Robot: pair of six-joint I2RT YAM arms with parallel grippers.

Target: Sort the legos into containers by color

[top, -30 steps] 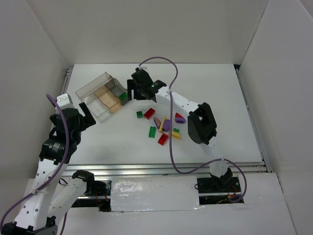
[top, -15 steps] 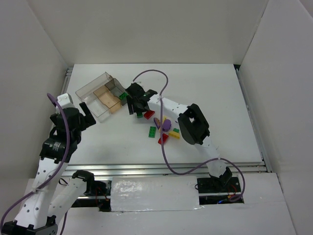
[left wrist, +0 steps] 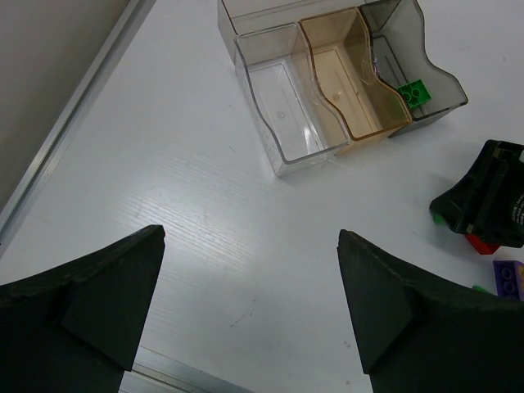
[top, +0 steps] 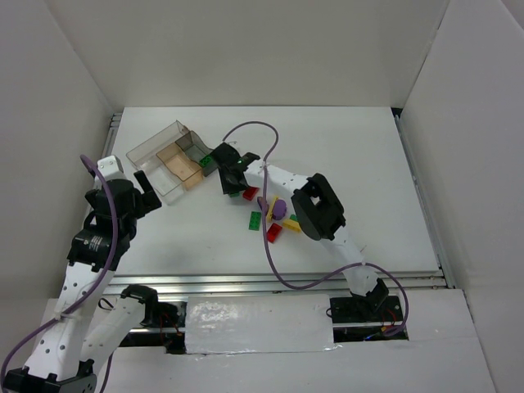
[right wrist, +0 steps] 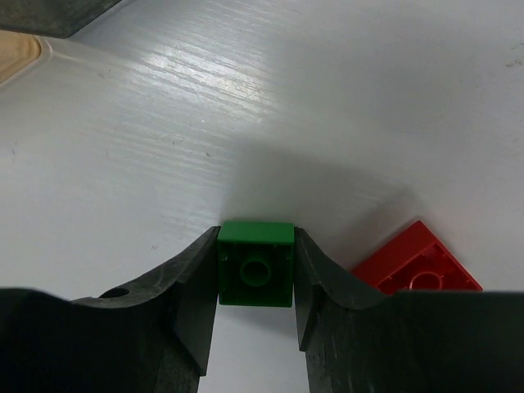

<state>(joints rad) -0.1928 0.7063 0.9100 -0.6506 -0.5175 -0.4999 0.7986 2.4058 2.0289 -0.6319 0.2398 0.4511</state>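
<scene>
The small green lego goes up in my right gripper next, then travels away from my base over the grey compartment (top: 197,153).
My right gripper (right wrist: 256,274) is shut on a small green lego (right wrist: 256,264), one finger on each side, low over the white table. A red lego (right wrist: 417,266) lies just to its right. From above, the right gripper (top: 232,183) sits just right of the containers (top: 168,160), a clear, a tan and a smoky grey compartment. The grey compartment (left wrist: 413,49) holds one green lego (left wrist: 415,92). My left gripper (left wrist: 250,311) is open and empty, near the tray's clear compartment (left wrist: 291,98).
A loose cluster lies right of the gripper: a green lego (top: 255,220), a red one (top: 274,232), a purple one (top: 278,208) and a yellow one (top: 293,225). The right arm and its purple cable pass over them. White walls enclose the table.
The right gripper moved from beside the tray down to the green lego and closed on it. The left arm stayed put.
</scene>
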